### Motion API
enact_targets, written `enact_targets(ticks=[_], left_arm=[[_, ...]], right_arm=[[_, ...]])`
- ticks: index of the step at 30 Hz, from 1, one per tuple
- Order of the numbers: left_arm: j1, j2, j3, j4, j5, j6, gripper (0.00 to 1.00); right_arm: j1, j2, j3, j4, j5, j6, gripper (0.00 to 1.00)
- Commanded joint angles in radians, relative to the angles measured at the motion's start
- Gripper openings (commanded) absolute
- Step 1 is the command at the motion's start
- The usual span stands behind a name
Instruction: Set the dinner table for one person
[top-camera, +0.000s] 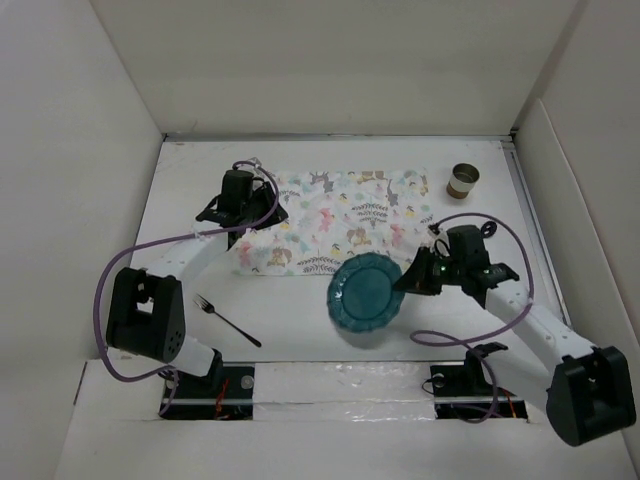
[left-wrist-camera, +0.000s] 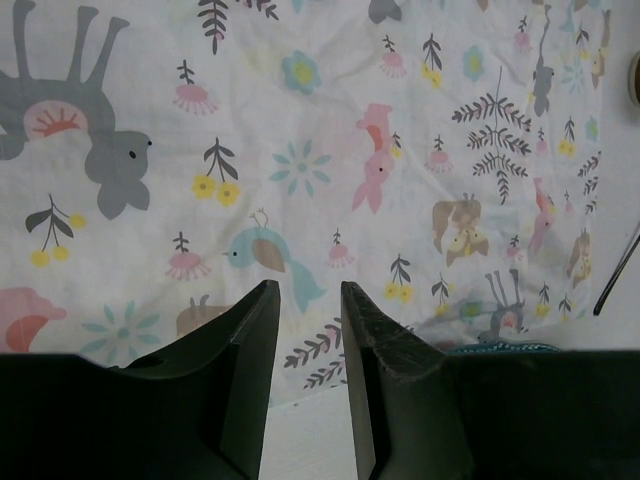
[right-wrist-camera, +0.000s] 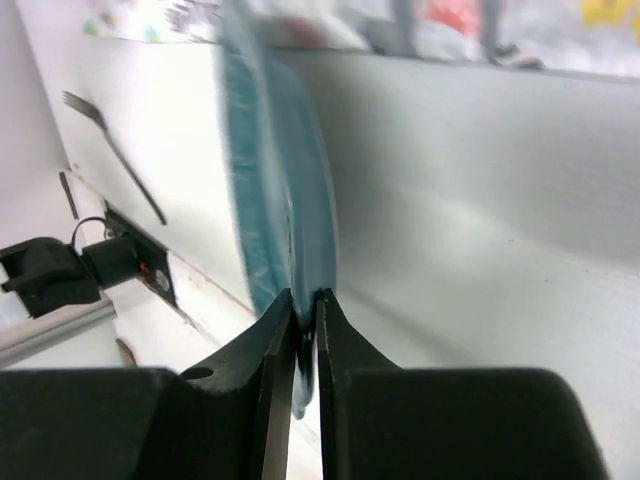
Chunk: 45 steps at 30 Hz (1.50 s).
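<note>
The right gripper moves the teal plate away from my base over the placemat next, then down onto its middle (top-camera: 338, 221).
My right gripper (top-camera: 408, 281) is shut on the right rim of a teal plate (top-camera: 366, 294) and holds it above the white dinner table (top-camera: 290, 315), just in front of the animal-and-leaf-print placemat (top-camera: 340, 220). In the right wrist view the plate (right-wrist-camera: 275, 190) shows edge-on between the fingers. My left gripper (top-camera: 238, 222) is open and empty over the placemat's left end; in the left wrist view its fingers (left-wrist-camera: 250, 350) hover over the mat's near edge (left-wrist-camera: 330, 200). A black fork (top-camera: 226, 319) lies on the table at the front left.
A small brass-coloured cup (top-camera: 463, 181) stands at the back right, beside the placemat. White walls enclose the table on three sides. The arm bases and purple cables sit at the near edge.
</note>
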<state>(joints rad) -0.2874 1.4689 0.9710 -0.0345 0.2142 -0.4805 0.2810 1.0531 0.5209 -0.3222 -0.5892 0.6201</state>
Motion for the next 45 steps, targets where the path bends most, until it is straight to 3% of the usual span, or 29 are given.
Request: enact_targets(ticks=[1, 6, 15, 18, 23, 28, 35, 38, 39, 45], left_arm=[[-0.009, -0.007, 0.038, 0.045, -0.025, -0.012, 0.29], [-0.009, -0.050, 0.080, 0.003, -0.052, 0.014, 0.28], [-0.009, -0.124, 0.140, -0.051, -0.061, 0.042, 0.28], [-0.009, -0.144, 0.126, -0.053, -0.058, 0.039, 0.28], [-0.009, -0.189, 0.107, -0.050, -0.052, 0.029, 0.28], [-0.009, -0.185, 0.098, -0.050, -0.050, 0.036, 0.28], [-0.009, -0.180, 0.077, -0.041, -0.042, 0.031, 0.28], [-0.009, -0.174, 0.077, -0.035, -0.036, 0.029, 0.28], [-0.009, -0.174, 0.078, -0.033, -0.036, 0.028, 0.28], [-0.009, -0.179, 0.093, -0.034, -0.036, 0.028, 0.28]], right_arm=[[-0.014, -0.083, 0.183, -0.130, -0.023, -0.013, 0.00], [-0.048, 0.069, 0.390, 0.058, -0.152, 0.055, 0.00], [-0.048, 0.529, 0.669, 0.434, -0.106, 0.242, 0.00], [-0.039, 0.675, 0.761, 0.440, -0.095, 0.276, 0.00], [-0.019, 0.785, 0.852, 0.486, -0.081, 0.340, 0.00], [0.000, 0.846, 0.831, 0.532, -0.051, 0.382, 0.00], [0.020, 0.889, 0.766, 0.422, 0.008, 0.306, 0.00], [0.020, 0.900, 0.731, 0.396, 0.011, 0.290, 0.10], [0.020, 0.910, 0.729, 0.368, 0.005, 0.283, 0.19], [0.020, 0.883, 0.728, 0.211, 0.067, 0.182, 0.50]])
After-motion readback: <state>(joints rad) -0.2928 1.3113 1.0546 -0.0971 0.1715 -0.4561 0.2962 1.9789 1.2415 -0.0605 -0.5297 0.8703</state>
